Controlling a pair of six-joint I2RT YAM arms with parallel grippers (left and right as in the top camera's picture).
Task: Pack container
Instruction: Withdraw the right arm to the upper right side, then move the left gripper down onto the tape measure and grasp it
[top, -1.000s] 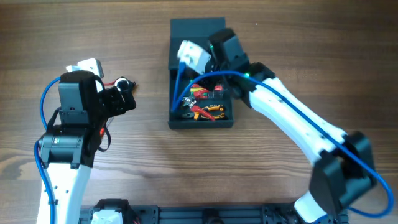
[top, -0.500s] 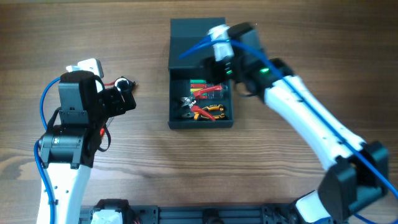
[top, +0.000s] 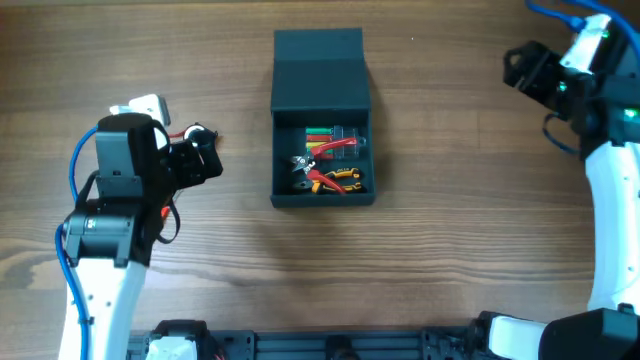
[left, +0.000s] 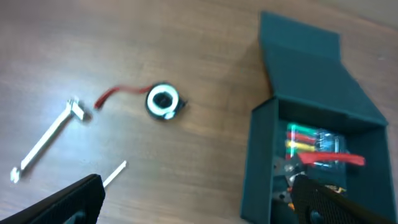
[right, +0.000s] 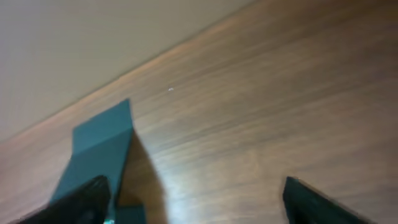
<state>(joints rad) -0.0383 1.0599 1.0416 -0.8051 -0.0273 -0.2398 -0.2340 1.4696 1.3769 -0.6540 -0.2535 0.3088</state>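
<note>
My left gripper will move outward and down onto the round black-and-white reel (top: 200, 132) next and close on it, since the reel lies on bare wood outside the container (top: 322, 197).
The dark teal container (top: 322, 197) sits mid-table with its flap lid (top: 320, 70) folded back. Inside lie red and orange pliers (top: 330, 178) and small green and red pieces. My left gripper (top: 212, 160) hovers open to the left of the box, with nothing between its fingers. In the left wrist view the container (left: 258, 155) is at the right and my left gripper (left: 199, 205) spans the bare wood beside it. My right gripper (top: 515, 68) is open and empty at the far right back. The right wrist view shows my right gripper (right: 196, 205) over wood, with the lid (right: 99, 149) at the left.
On the wood left of the box lie a round black-and-white reel with a red strap (left: 163, 101), a silver wrench (left: 43, 140) and a screwdriver with a thin metal shaft (left: 115, 174). The reel (top: 197, 131) also shows overhead, beside my left arm.
My right gripper has lifted out of the container, swung away to the far right back and opened wide. The left arm has not moved.
</note>
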